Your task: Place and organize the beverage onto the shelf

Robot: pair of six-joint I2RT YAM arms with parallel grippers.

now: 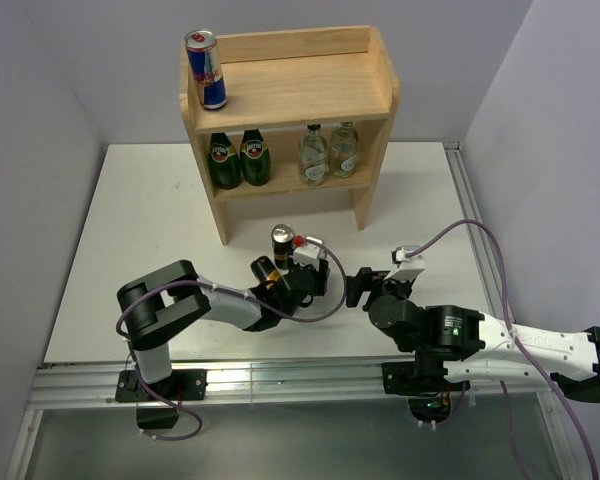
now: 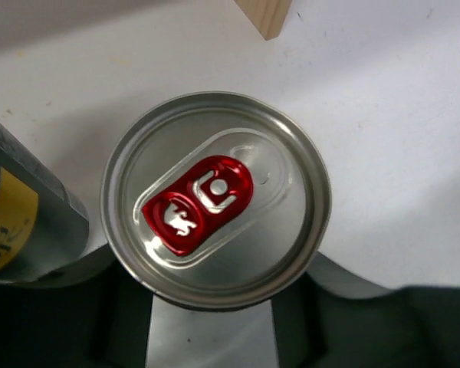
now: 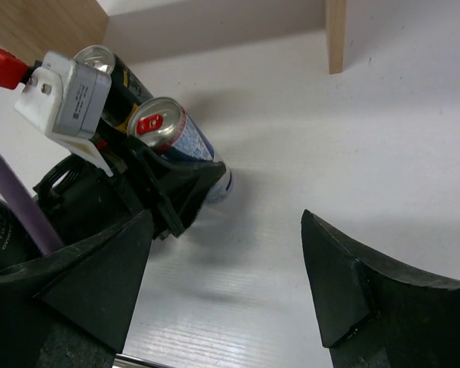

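The blue-and-silver can needs to go up and outward in my left gripper. My left gripper then needs to release it on the top board of the shelf beside the matching can (image 1: 244, 94), because that spot is bare.
A blue-and-silver can (image 2: 215, 199) with a red tab stands on the table between my left gripper's jaws and also shows in the right wrist view (image 3: 180, 142). My left gripper (image 1: 302, 272) is shut on it in front of the shelf (image 1: 290, 90); from above, the wrist hides this can. A black-and-gold can (image 1: 283, 242) stands right beside it (image 2: 15, 222). Another blue-and-silver can (image 1: 206, 68) stands on the shelf's top board at the left. Two clear glass bottles (image 1: 327, 152) stand on the lower tier at the right. My right gripper (image 1: 355, 288) is open and empty, well above the table (image 3: 226, 284).
Two dark green bottles (image 1: 239, 159) with gold labels stand on the lower tier at the left. The shelf's right leg (image 3: 336, 34) stands just beyond my right gripper. A metal rail (image 1: 280, 380) runs along the table's near edge.
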